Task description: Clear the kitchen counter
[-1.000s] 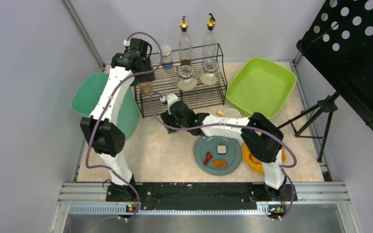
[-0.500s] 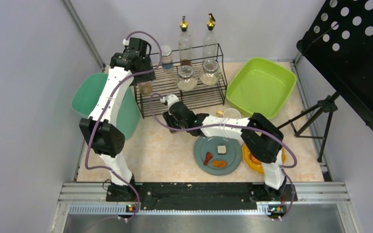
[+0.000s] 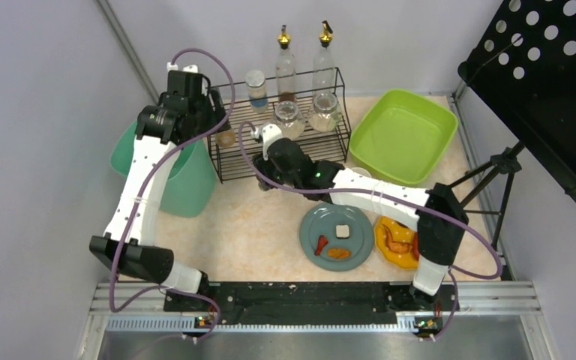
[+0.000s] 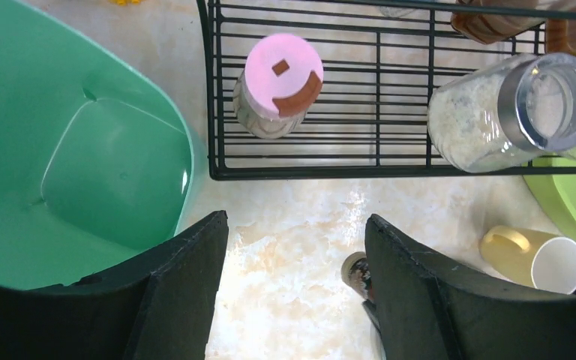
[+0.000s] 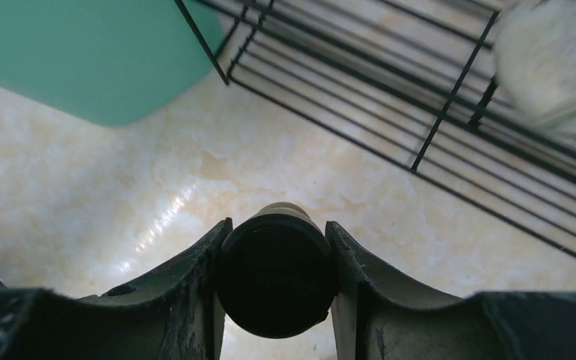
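Observation:
My right gripper will next go up and outward over the rack's front bar. Then it will lower the small jar and release it on the rack's shelf beside the pink-lidded jar, where it's empty.
The kitchen counter is beige marbled stone. My right gripper is shut on a small jar with a black lid and holds it just above the counter in front of the black wire rack. My left gripper is open and empty, high over the counter at the rack's front left corner. Below it, a pink-lidded jar stands on the rack's lower shelf. A grey plate with food bits and an orange plate lie near the front right.
A teal bin stands at the left and a lime-green tub at the back right. Glass jars and bottles fill the rack. A yellow cup lies near the tub. A tripod stands at the right edge.
My left arm has pulled back and to the left from the rack, leaving the pink-lidded jar on the shelf. My right gripper has moved up with its jar.

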